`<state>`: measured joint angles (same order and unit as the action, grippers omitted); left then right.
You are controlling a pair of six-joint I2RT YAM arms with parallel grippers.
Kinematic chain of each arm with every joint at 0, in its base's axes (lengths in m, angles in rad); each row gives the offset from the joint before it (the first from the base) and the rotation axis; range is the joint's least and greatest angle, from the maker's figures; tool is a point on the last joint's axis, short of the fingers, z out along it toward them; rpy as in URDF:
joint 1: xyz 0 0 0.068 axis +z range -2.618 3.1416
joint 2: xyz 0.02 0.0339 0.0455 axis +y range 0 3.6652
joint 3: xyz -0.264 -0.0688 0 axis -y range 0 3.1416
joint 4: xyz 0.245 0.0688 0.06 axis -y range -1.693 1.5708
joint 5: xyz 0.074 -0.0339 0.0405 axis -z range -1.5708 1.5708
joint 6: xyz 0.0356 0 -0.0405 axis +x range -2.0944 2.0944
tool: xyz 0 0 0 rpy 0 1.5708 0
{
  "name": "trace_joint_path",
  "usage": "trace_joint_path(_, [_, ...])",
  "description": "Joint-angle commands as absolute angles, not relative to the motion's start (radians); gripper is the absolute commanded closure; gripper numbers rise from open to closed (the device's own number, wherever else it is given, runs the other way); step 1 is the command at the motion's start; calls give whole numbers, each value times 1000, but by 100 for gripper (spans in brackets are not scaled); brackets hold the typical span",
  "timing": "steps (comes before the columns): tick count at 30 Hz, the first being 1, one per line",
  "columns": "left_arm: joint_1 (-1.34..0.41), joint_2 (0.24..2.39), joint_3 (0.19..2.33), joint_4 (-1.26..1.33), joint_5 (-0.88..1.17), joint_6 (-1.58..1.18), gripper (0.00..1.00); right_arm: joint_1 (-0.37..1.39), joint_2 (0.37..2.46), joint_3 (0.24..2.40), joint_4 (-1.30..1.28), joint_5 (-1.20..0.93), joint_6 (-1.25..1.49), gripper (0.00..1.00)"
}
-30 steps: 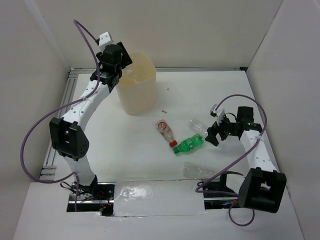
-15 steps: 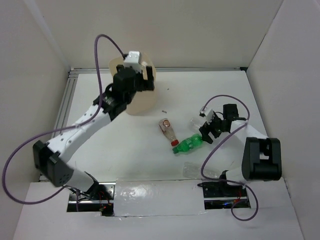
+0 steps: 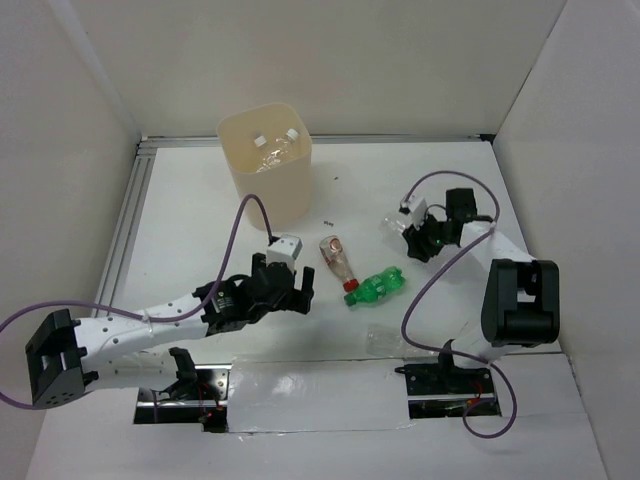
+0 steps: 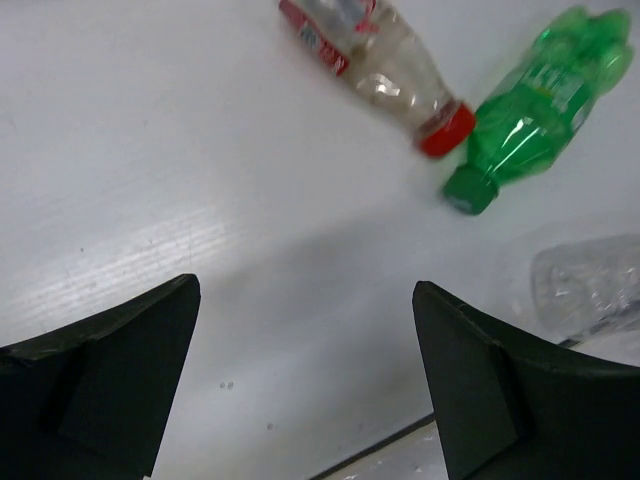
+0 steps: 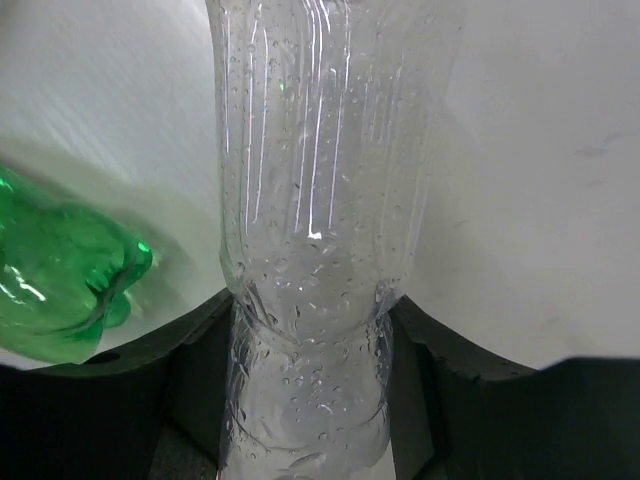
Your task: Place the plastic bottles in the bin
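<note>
I will raise my right gripper next, past the bin's rim and outward over the bin's opening, to release the clear bottle, because the tall bin stands to the left in the top view.
The cream bin (image 3: pixel 262 185) stands at the back left with clear bottles (image 3: pixel 272 148) inside. On the table lie a red-capped bottle (image 3: pixel 336 259) (image 4: pixel 385 62), a green bottle (image 3: pixel 379 287) (image 4: pixel 540 95) and a clear bottle (image 3: pixel 394 341) (image 4: pixel 590 285) near the front edge. My right gripper (image 3: pixel 410 238) (image 5: pixel 310 400) is shut on another clear bottle (image 3: pixel 392 226) (image 5: pixel 315 200), whose waist is squeezed between both fingers. My left gripper (image 3: pixel 290 297) (image 4: pixel 305 380) hangs open and empty over bare table, left of the red-capped bottle.
White walls close in the table at left, right and back. A metal rail (image 3: pixel 128 215) runs along the left edge. A foil-like strip (image 3: pixel 315 392) lines the front edge between the arm bases. Purple cables (image 3: pixel 245 215) loop over both arms.
My left arm swung away from the bin, down toward the front middle of the table, jaws opening wide. My right gripper moved back onto the clear bottle and closed on it.
</note>
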<state>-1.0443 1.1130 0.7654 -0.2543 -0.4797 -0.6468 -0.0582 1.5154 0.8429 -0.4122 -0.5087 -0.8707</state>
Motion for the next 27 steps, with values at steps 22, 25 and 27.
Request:
trace_joint_path(22, [-1158,1114,597,-103,-472,-985,0,587,2084,2298,-153,-571,-513,64])
trace_joint_path(25, [-1158,1114,588,-89,-472,-994,0,626,2173,2344,-153,-571,-499,52])
trace_joint_path(27, [-1158,1140,620,-78,-485,-994,0,635,2210,2356,-153,-560,-489,40])
